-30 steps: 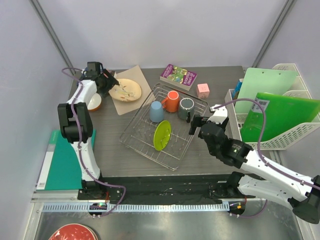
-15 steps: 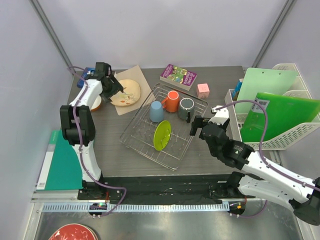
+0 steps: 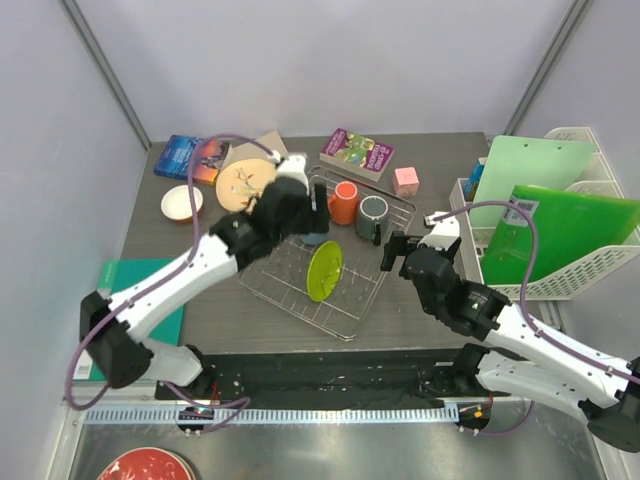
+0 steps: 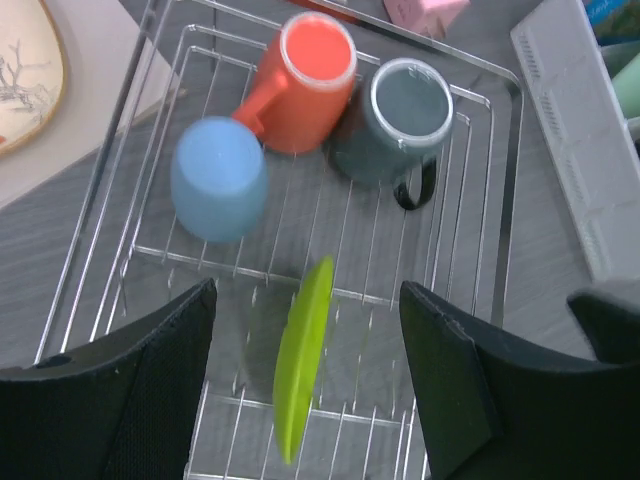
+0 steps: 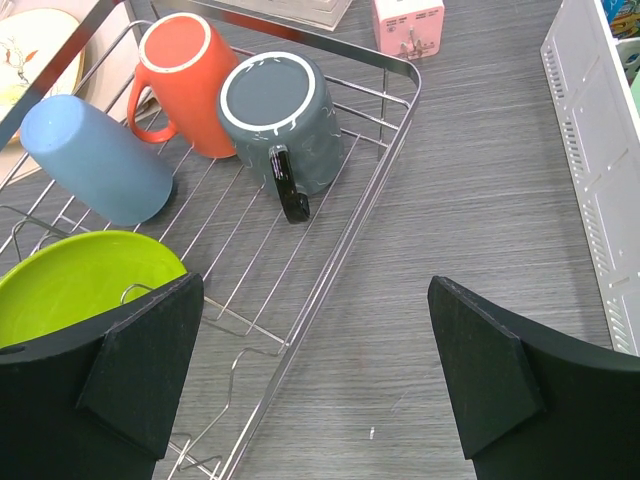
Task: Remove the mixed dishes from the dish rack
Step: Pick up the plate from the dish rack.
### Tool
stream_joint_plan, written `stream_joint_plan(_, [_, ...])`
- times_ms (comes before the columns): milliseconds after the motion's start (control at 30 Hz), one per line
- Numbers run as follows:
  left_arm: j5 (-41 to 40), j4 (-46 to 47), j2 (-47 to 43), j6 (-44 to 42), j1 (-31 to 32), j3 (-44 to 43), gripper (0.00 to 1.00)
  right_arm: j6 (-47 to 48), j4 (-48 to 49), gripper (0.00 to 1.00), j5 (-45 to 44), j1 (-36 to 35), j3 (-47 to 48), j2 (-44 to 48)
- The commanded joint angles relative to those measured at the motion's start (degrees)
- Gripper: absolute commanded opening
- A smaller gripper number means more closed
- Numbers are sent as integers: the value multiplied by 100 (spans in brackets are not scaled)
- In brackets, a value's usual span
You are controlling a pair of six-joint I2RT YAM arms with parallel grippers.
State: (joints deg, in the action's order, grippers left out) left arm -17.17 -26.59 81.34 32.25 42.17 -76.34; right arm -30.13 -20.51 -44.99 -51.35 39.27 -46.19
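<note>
I need to draw my left gripper back and lower it onto the lime green plate's near rim [image 3: 318,294] [image 4: 290,428], since that end of the plate is clear of the mugs beyond it.
The silver wire dish rack [image 3: 262,282] holds a light blue mug [image 4: 218,180], an orange mug [image 3: 345,201], a dark grey mug [image 3: 372,216] and an upright lime green plate [image 3: 325,270]. My left gripper [image 3: 306,212] is open and empty above the rack, over the blue mug, which it mostly hides in the top view. In its wrist view the gripper [image 4: 307,300] straddles the plate [image 4: 303,355] from above. My right gripper [image 3: 393,250] is open and empty at the rack's right rim [image 5: 345,250]. A beige plate [image 3: 243,184] and a small white bowl [image 3: 182,203] sit on the table at the back left.
A blue book [image 3: 193,158], a purple book [image 3: 357,153] and a pink cube [image 3: 406,180] lie along the back. A white basket [image 3: 575,280] with green folders stands at the right. A teal mat [image 3: 125,330] lies at the left; a red bowl [image 3: 150,466] sits at the near left.
My left arm has swung from the beige plate at the back left to above the rack. The right arm has barely moved.
</note>
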Motion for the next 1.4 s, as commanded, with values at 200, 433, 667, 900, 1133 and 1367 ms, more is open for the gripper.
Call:
stream_joint_plan(200, [-1658, 892, -892, -158, 1135, 1964, 74, -72, 258, 98, -19, 20, 99, -74])
stream_joint_plan(433, [-1553, 980, -734, -43, 1363, 2193, 71, -142, 276, 98, 43, 20, 151, -276])
stream_joint_plan(667, [-1623, 1068, -576, 27, 1627, 2281, 66, -134, 267, 98, 8, 29, 99, -250])
stream_joint_plan(900, [-1702, 1112, -321, 80, 1768, 2421, 50, -177, 267, 98, 17, 29, 55, -294])
stream_joint_plan(1133, [-2035, 1384, -40, 27, 1961, 2623, 22, -134, 267, 99, -1, 20, 64, -311])
stream_joint_plan(1367, [-2930, 1490, 40, 115, 2373, 2694, 0, -81, 267, 98, -9, 29, 37, -329])
